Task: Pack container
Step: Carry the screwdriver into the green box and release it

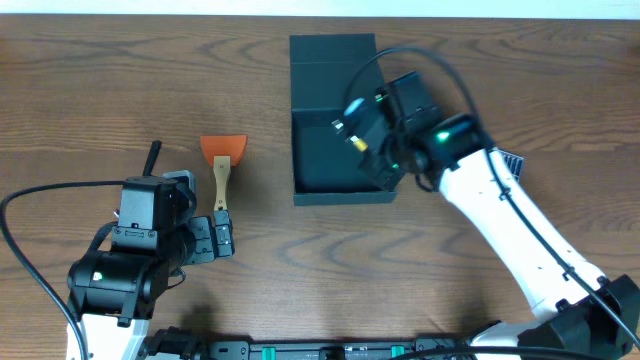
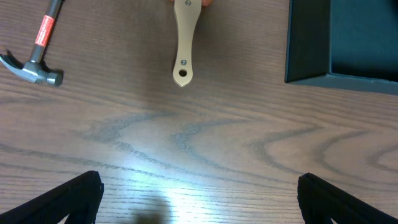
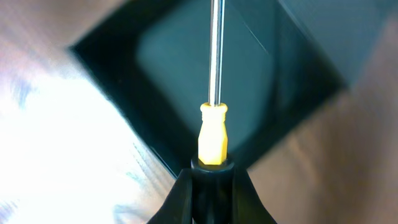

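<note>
The container is open. My right gripper next needs to go down into it, moving to the left in the overhead view, and then release the screwdriver where the container's bottom lies empty (image 1: 336,158) (image 3: 200,70).
The container (image 1: 335,150), a dark teal-black box, lies open on the table with its flap lid (image 1: 332,48) folded back at the far side. My right gripper (image 1: 372,148) hangs over the box's right part, shut on a screwdriver (image 3: 212,140) by its black and yellow handle. The metal shaft (image 3: 216,50) lies about level above the container (image 3: 205,74) interior. My left gripper (image 1: 218,240) stands open and empty high over bare wood (image 2: 199,202), near the table's front left. The container's near corner (image 2: 311,56) shows at the upper right of the left wrist view.
An orange-headed scraper (image 1: 222,160) with a tan handle (image 2: 184,43) lies just beyond my left gripper. A hammer (image 2: 38,53) with a red and black handle lies to its left, its handle end (image 1: 153,156) visible from above.
</note>
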`<state>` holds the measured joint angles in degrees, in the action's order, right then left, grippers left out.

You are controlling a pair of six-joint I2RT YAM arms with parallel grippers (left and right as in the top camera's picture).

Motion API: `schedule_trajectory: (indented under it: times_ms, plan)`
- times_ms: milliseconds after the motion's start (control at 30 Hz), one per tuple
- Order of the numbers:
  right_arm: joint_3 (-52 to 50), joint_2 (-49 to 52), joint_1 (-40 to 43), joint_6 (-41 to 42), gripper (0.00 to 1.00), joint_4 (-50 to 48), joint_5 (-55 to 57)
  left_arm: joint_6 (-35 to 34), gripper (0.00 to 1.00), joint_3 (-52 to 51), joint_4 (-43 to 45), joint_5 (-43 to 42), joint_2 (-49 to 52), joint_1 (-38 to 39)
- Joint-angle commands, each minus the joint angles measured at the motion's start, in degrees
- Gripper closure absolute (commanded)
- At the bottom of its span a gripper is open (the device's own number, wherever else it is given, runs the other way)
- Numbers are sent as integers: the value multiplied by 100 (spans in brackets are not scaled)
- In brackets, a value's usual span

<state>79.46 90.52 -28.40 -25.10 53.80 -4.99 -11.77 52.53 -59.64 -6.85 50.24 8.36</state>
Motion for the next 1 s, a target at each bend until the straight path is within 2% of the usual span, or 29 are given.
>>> schedule_trajectory:
  times_ms: [0, 367, 900, 933, 967]
  plan:
    - [79, 61, -201, -1331, 99, -210, 66, 79, 2, 138, -17, 90, -26, -20]
    - [79, 1255, -243, -1508, 99, -938, 39, 76, 1, 138, -13, 90, -24, -20]
    - [79, 2371, -234, -1526, 99, -973, -170, 74, 2, 138, -15, 87, -15, -20]
    - [79, 2371, -234, -1526, 91, -970, -170, 74, 1, 138, -15, 87, -15, -20]
    - [79, 2371, -234, -1526, 75, -973, -170, 74, 2, 138, -15, 87, -15, -20]
